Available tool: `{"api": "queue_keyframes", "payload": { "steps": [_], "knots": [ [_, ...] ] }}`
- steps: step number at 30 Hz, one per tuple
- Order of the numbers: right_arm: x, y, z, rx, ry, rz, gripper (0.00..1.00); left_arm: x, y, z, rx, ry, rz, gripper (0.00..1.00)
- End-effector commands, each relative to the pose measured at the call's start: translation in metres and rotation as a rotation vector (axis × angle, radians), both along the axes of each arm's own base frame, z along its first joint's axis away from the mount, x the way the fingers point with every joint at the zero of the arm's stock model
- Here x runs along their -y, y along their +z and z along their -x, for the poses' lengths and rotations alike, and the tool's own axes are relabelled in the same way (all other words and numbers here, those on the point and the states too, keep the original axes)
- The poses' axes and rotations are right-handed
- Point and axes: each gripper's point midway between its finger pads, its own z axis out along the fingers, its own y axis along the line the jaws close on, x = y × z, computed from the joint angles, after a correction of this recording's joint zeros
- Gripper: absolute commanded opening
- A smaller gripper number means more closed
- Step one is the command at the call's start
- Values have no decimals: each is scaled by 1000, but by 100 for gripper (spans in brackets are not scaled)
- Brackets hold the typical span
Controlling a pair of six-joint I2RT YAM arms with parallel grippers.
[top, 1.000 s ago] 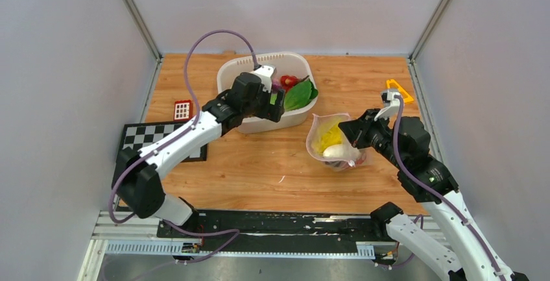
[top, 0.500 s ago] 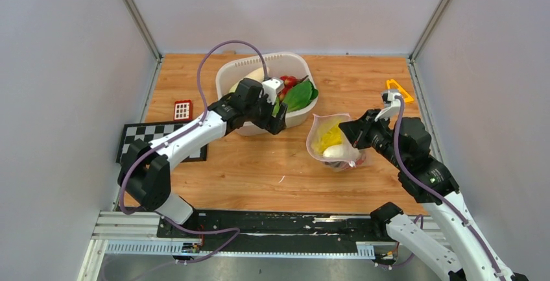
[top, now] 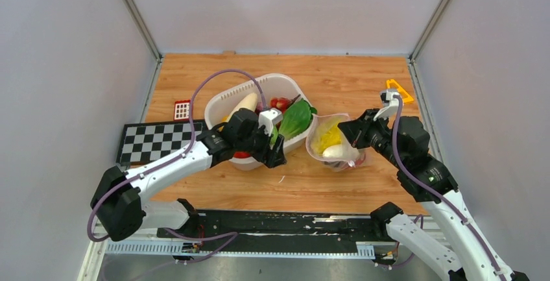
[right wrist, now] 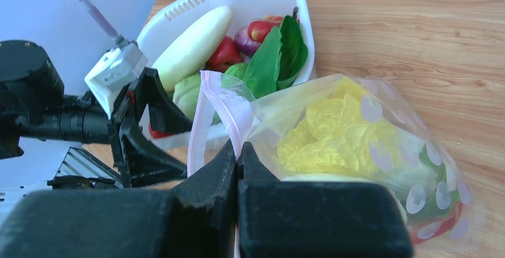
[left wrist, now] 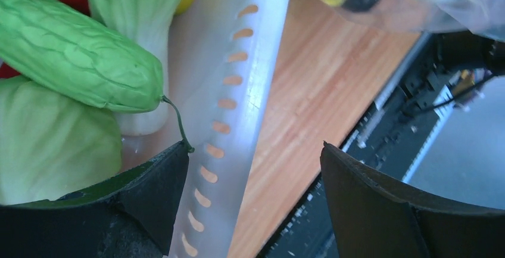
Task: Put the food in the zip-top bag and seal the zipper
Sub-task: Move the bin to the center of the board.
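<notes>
I should move my left gripper to the left in its wrist view and down over the pale green cabbage. My fingers have only the tub's rim between them.
The white tub holds food: a long white radish, green leaves and small red pieces. My left gripper is open and straddles the tub's near right rim, one finger inside next to a bumpy green piece, one outside. The clear pink-spotted zip-top bag lies right of the tub with yellow cabbage inside. My right gripper is shut on its pink zipper edge, and it holds the mouth up.
A checkerboard mat and a small red grid block lie at the left. An orange triangle sits at the back right. Grey walls close in three sides. A black rail runs along the near edge.
My left gripper has moved toward the near edge and the tub has come with it, closer to the bag. The right arm and the bag have not moved.
</notes>
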Motion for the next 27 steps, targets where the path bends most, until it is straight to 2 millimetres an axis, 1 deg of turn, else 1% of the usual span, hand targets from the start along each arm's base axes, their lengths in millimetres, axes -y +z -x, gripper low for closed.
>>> {"api": "queue_keyframes", "payload": {
  "steps": [1,4,7,10,12,14,16,18,21,27],
  "knots": [
    [0,18,-3,59,-6,-28,0,3,10,40,-98,-33,4,87],
    [0,20,-3,62,-6,-29,0,-8,35,21,9,39,-25,90],
    [1,20,-2,62,-8,-25,0,-17,67,5,111,102,-35,94],
    [3,20,-2,65,-16,-22,0,-22,97,-5,194,146,-2,95],
    [3,20,-1,66,-18,-22,0,-29,107,-9,226,178,-9,95],
    [3,19,-2,64,-20,-22,0,-45,101,-13,226,241,-73,95],
    [4,18,-2,62,-21,-21,0,-61,88,-15,211,305,-147,94],
    [3,18,-2,63,-21,-22,0,-72,73,-14,193,341,-208,94],
    [1,18,-4,63,-13,-24,0,-80,59,-10,160,354,-250,92],
    [0,18,-4,60,-9,-22,0,-85,42,0,109,342,-287,90]
  ]
}}
